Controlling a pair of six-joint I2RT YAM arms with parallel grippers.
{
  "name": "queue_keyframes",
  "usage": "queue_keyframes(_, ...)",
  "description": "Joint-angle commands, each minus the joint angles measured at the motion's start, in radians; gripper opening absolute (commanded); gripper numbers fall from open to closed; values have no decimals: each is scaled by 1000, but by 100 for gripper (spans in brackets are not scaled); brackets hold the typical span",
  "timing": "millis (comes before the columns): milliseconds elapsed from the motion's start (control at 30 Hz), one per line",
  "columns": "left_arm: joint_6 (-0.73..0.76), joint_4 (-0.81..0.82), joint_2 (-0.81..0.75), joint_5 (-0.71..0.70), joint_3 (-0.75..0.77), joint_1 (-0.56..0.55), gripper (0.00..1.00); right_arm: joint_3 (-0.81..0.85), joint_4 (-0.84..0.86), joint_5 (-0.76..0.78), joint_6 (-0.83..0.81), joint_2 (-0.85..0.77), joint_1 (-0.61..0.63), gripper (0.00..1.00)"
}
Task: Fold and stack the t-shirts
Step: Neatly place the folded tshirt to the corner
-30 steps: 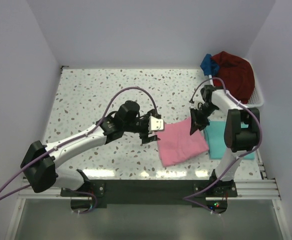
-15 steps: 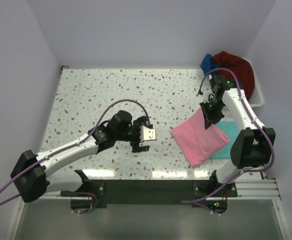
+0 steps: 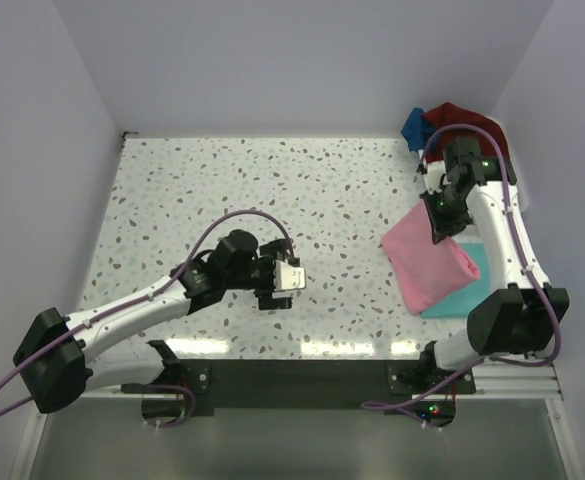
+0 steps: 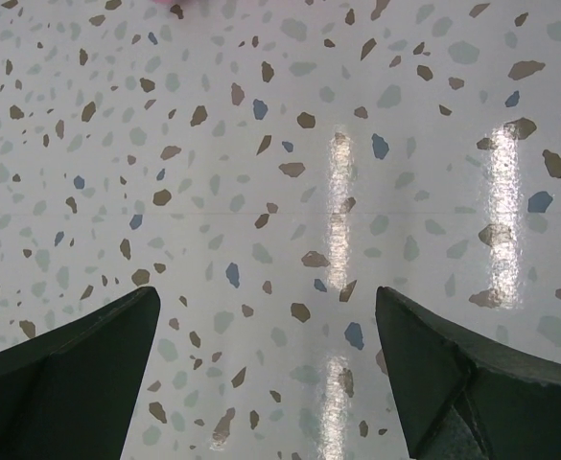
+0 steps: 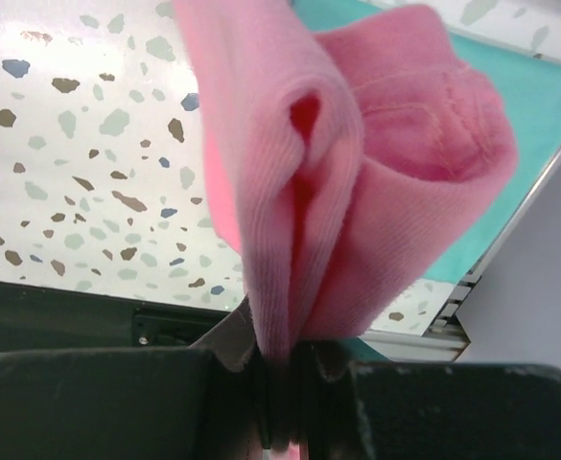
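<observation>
I will move my right gripper down over the teal t-shirt's bare side (image 3: 478, 286) (image 5: 537, 107) by the wall and let go of the pink fold there, because the pink cloth still hangs over the opposite edge of the teal t-shirt.
The folded pink t-shirt (image 3: 427, 262) (image 5: 338, 192) hangs bunched from my right gripper (image 3: 440, 225) (image 5: 280, 383), which is shut on its folded edge. It droops over the folded teal t-shirt (image 3: 469, 288) (image 5: 515, 120) lying flat at the right side of the table. In the basket at the back right sit a dark red garment (image 3: 472, 125) and a blue one (image 3: 413, 126). My left gripper (image 3: 290, 280) (image 4: 266, 383) stands open over bare terrazzo near the table's middle. Nothing lies between its fingers (image 4: 69, 374).
A white basket (image 3: 519, 195) stands against the right wall at the back. The speckled table (image 3: 222, 190) stretches left and back. A metal rail (image 5: 457, 297) runs along the table's near edge under the right arm's base.
My right gripper has carried the pink t-shirt rightward, from beside the teal one to over it. My left gripper has let go, opened wide and drawn back to the left.
</observation>
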Motion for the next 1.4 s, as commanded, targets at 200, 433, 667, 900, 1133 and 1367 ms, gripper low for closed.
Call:
queue_keyframes(200,55,50,-35,-12,-23,8,100,44,-180,42,-19,-88,-52,0)
queue_keyframes(433,61,47,-31,-13,-26,8,100,8,-177,3,-71,-75,-104,0)
queue_keyframes(667,65,33,-1,-15,-9,8,100,-44,-102,15,-184,-49,-167,0)
queue_keyframes(900,55,-30,32,-12,41,8,100,-127,51,-7,-336,-14,-274,0)
queue_keyframes(1133,29,-93,65,-21,89,8,100,-228,238,-4,-434,75,-330,0)
queue_keyframes(1367,6,-146,69,-52,111,8,100,-301,407,-4,-505,179,-406,15)
